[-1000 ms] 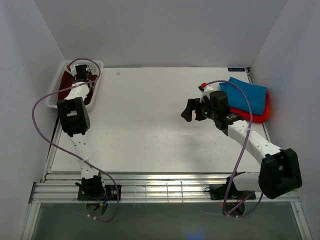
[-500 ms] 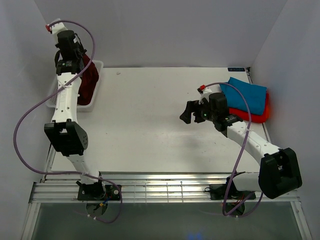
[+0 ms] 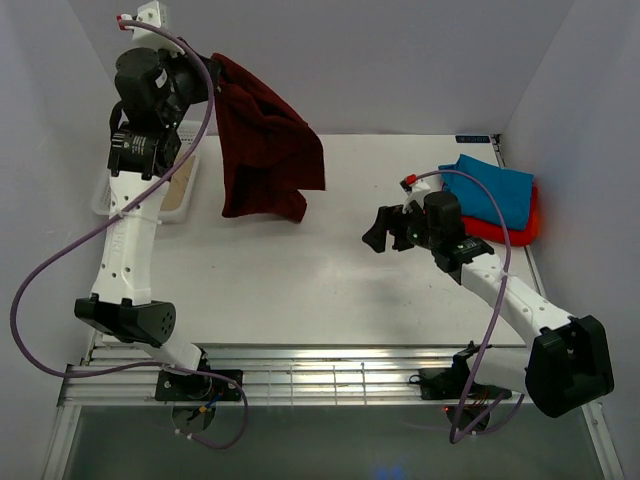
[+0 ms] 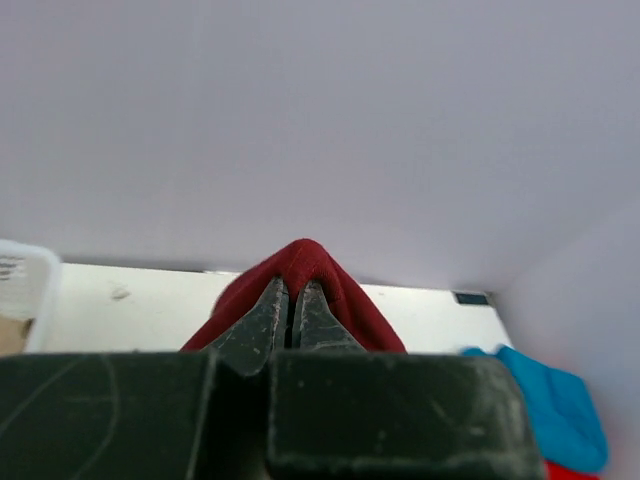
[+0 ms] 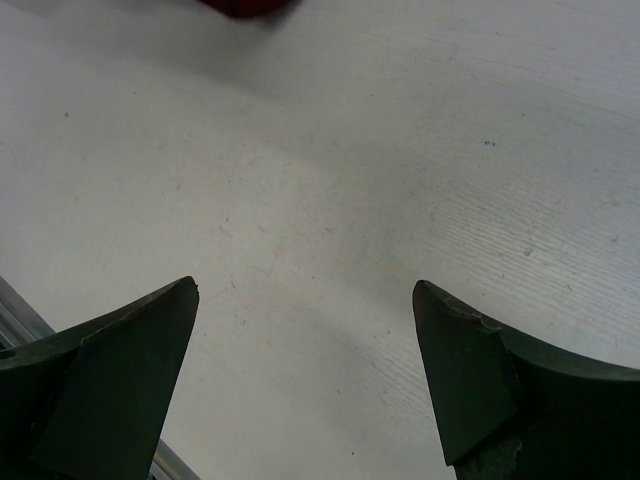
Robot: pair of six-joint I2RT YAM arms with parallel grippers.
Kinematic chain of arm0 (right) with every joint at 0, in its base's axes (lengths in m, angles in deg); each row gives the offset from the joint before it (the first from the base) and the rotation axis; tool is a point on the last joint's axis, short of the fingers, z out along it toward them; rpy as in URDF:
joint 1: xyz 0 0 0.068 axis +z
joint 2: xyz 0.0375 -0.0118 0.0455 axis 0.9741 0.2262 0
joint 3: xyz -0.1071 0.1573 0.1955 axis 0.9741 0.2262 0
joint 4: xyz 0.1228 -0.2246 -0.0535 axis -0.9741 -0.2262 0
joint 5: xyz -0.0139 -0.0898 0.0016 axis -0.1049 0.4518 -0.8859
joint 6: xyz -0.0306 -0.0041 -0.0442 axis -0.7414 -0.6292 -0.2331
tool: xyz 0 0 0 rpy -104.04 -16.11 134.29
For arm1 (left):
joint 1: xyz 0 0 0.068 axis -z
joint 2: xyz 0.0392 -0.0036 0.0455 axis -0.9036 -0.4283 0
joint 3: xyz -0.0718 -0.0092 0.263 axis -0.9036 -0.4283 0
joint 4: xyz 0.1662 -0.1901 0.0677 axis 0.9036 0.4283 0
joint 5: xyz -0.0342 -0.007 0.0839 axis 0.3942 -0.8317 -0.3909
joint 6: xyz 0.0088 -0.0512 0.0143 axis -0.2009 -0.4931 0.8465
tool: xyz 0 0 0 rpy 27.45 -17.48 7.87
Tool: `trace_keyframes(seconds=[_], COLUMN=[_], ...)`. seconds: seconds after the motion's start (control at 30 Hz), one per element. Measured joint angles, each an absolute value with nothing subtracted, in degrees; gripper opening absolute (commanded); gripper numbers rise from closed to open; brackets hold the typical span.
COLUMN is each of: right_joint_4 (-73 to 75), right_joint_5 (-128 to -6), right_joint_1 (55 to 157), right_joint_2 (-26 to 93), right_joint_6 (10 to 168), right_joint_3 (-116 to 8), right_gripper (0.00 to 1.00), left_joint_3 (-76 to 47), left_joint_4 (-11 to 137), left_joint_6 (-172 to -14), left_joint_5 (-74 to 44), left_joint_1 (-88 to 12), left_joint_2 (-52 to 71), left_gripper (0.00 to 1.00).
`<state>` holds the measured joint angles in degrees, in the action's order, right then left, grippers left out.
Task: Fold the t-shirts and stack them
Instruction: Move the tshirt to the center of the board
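Note:
The dark maroon t-shirt hangs over bare table, so my left gripper will next go down, tilt its fingers down and move from the basket toward the middle of the table.
My left gripper is raised high at the back left, shut on the dark maroon t-shirt, which hangs down over the table. In the left wrist view the fingers pinch a maroon fold. A folded teal-blue t-shirt lies on a folded red-orange t-shirt at the back right; both show in the left wrist view. A tan cardboard liner lies in the white basket. My right gripper is open and empty above the table, right of centre.
The white mesh basket stands at the table's back left corner, under my left arm. White walls close in the left, back and right sides. A metal rail runs along the near edge.
My left gripper has lifted the maroon t-shirt out of the basket, up and to the right, so it now hangs over the table. The right gripper has barely moved.

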<state>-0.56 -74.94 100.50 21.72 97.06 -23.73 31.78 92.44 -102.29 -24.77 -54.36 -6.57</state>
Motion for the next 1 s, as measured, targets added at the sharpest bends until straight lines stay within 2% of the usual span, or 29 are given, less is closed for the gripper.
trace_keyframes(seconds=[0.2, 0.33, 0.5, 0.6, 0.63, 0.67, 0.7, 0.73, 0.77, 0.8, 0.93, 1.0], right_joint_4=[-2.4, -3.0, -3.6, -3.7, -3.5, -3.2, -2.7, -2.6, -2.2, -1.6, -1.2, -1.2], right_joint_5=[-73.2, -72.3, -71.5, -71.7, -71.9, -72.3, -72.7, -73.0, -73.2, -73.4, -72.9, -72.1], right_joint_1=[100.7, 100.7, 100.9, 101.3, 101.6, 101.9, 102.4, 103.2, 104.5, 106.0, 112.5, 114.1], right_joint_2=[18.2, 16.4, 15.7, 15.5, 15.5, 15.5, 15.5, 15.7, 16.1, 16.8, 23.3, 27.1], right_joint_6=[97.7, 98.3, 98.7, 99.1, 99.4, 99.6, 99.8, 99.9, 99.8, 99.8, 98.7, 97.8], right_joint_3=[-23.1, -22.5, -22.3, -22.2, -22.2, -22.1, -21.9, -21.9, -21.9, -22.0, -23.8, -25.1], right_gripper=[0.94, 0.94, 0.94, 0.94, 0.94, 0.96, 0.96, 0.96, 0.96, 0.96, 1.0, 0.96], left_joint_3=[29.1, 18.6, 2.4, -2.5, -3.2, -3.5, -3.6, -3.6, -3.6, -3.5, -3.7, -5.4], left_joint_4=[92.4, 90.3, 87.8, 86.3, 85.7, 85.1, 84.4, 83.7, 83.1, 82.7, 82.3, 80.6], left_joint_6=[-105.9, -106.9, -107.2, -106.5, -106.2, -105.4, -105.3, -104.9, -104.6, -104.1, -103.3, -103.4], left_joint_5=[-9.6, -5.5, -6.0, -7.5, -7.9, -8.5, -9.3, -10.4, -11.7, -13.2, -22.2, -26.4], left_joint_1=[-53.3, -51.6, -50.8, -50.2, -50.1, -49.8, -49.4, -48.8, -48.2, -47.3, -42.4, -39.9], left_joint_2=[-4.2, -2.7, -5.2, -10.5, -12.7, -14.8, -16.7, -18.5, -20.1, -21.4, -21.9, -19.1], left_gripper=[0.0, 0.0, 0.0, 0.22, 0.51, 0.68, 0.79, 0.84, 0.93, 0.98, 0.98, 0.98])
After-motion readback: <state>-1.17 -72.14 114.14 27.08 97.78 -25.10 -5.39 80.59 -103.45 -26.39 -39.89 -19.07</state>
